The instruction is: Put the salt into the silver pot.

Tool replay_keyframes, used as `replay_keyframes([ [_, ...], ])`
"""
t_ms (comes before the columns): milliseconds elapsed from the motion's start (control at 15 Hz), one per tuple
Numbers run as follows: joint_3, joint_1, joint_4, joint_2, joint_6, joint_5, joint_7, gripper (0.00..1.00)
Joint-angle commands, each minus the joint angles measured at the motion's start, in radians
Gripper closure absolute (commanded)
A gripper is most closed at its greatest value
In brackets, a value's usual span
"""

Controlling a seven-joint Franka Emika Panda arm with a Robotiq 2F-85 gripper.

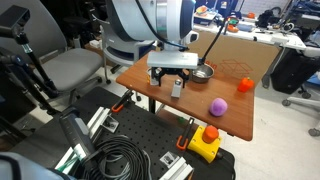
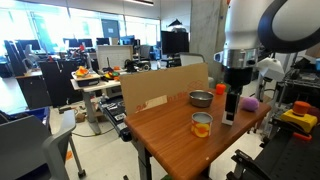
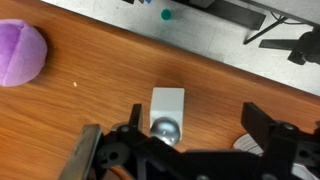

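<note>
The salt stands just below my gripper's spread fingers, toward the left finger in the wrist view. I should lower my gripper and move it slightly outward next, and only then close its fingers onto the sides of the salt point(image 1: 177, 88) point(image 3: 167, 108).
The salt point(image 3: 167, 108) is a small white shaker with a rounded grey metal top, standing upright on the wooden table. In the wrist view it sits between my gripper's point(image 3: 197, 125) two dark fingers, close to the left one. The fingers are spread and do not touch it. In both exterior views the gripper point(image 1: 176, 88) point(image 2: 229, 108) is low over the table and in the second it partly hides the salt. The silver pot point(image 1: 203, 72) point(image 2: 200, 98) is a wide shallow metal bowl, a short way from the gripper on the table; it is out of the wrist view.
A purple ball point(image 1: 217, 105) point(image 2: 251, 102) point(image 3: 20, 52) lies on the table near the gripper. A small cup with orange on it point(image 2: 201, 124) point(image 1: 245, 84) stands on the table. A cardboard box point(image 2: 160, 88) rises behind the table. A yellow box with a red button point(image 1: 205, 143) lies below.
</note>
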Motion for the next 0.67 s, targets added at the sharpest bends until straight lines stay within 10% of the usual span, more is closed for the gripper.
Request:
replay_keyframes([
  [0,-0.035,0.007,0.062,0.086,0.018,-0.013,-0.05,0.0],
  [600,-0.006,-0.03,0.126,0.137,-0.003,0.064,-0.13,0.63],
])
